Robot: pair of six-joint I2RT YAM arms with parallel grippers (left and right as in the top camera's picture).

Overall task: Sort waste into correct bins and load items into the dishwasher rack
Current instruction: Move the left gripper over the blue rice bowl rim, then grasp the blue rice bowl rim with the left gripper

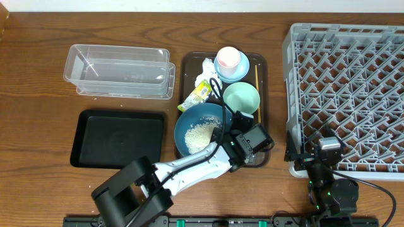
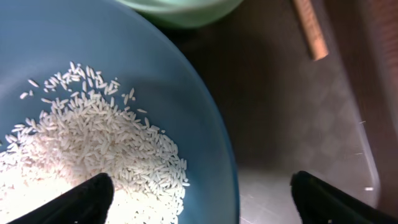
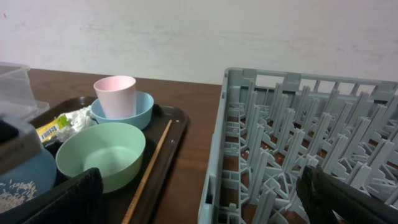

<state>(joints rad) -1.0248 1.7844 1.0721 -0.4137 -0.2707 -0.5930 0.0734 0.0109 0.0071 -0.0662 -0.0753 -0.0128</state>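
Note:
My left gripper goes down over the blue plate-bowl's rim [image 2: 234, 194] next and closes on it, since that rim runs below it, between its open fingers.
The blue plate-bowl [image 1: 189, 120] holds a heap of rice [image 1: 199, 133] on the brown serving tray [image 1: 263, 75]. My left gripper [image 1: 232, 133] is open and straddles the bowl's right rim [image 2: 214, 155], one finger over the rice [image 2: 93, 155]. Behind it are the mint-green bowl [image 1: 241, 98], the pink cup [image 1: 227, 58] standing in the pale-blue bowl [image 1: 240, 72], the chopstick [image 1: 257, 88], the wrapper [image 1: 197, 94] and the tissue [image 1: 207, 68]. My right gripper [image 3: 205, 202] is open and empty at the grey rack's [image 1: 353, 88] front-left corner.
The clear tub [image 1: 120, 71] stands at the back left, and the black tray [image 1: 117, 139] lies in front of it. Both hold nothing. A strip of bare wood separates the serving tray from the rack.

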